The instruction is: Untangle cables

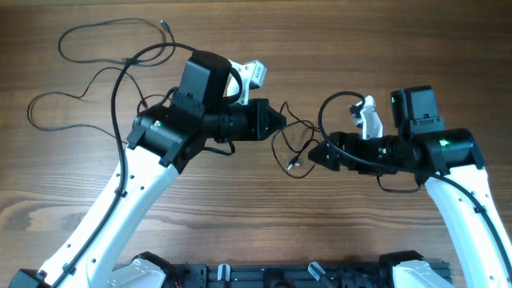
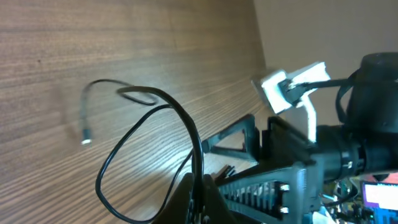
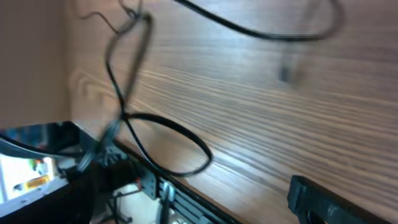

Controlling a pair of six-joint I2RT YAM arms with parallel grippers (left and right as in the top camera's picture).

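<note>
I need to swing my left gripper to the left in the overhead view next and let go of the black cable, because there is bare wood there beside the looped cable.
Thin black cables [image 1: 294, 138] lie knotted on the wooden table between my two grippers, with a silver plug [image 1: 290, 166] at the front. More thin cable [image 1: 88, 32] loops over the far left of the table. My left gripper [image 1: 280, 120] is shut on a cable [image 2: 200, 155]. That cable forms a loop and ends in a silver plug [image 2: 85, 142]. My right gripper [image 1: 318, 154] sits just right of the knot. In the right wrist view its jaws [image 3: 196, 186] stand wide open, and a cable loop [image 3: 208, 155] lies on the table ahead of them.
The table's front edge and a black rail [image 3: 186, 199] run in front of the cable loop. The right arm's camera mount [image 2: 292, 87] sits close in front of my left gripper. Thicker robot wiring [image 1: 120, 88] hangs along the left arm.
</note>
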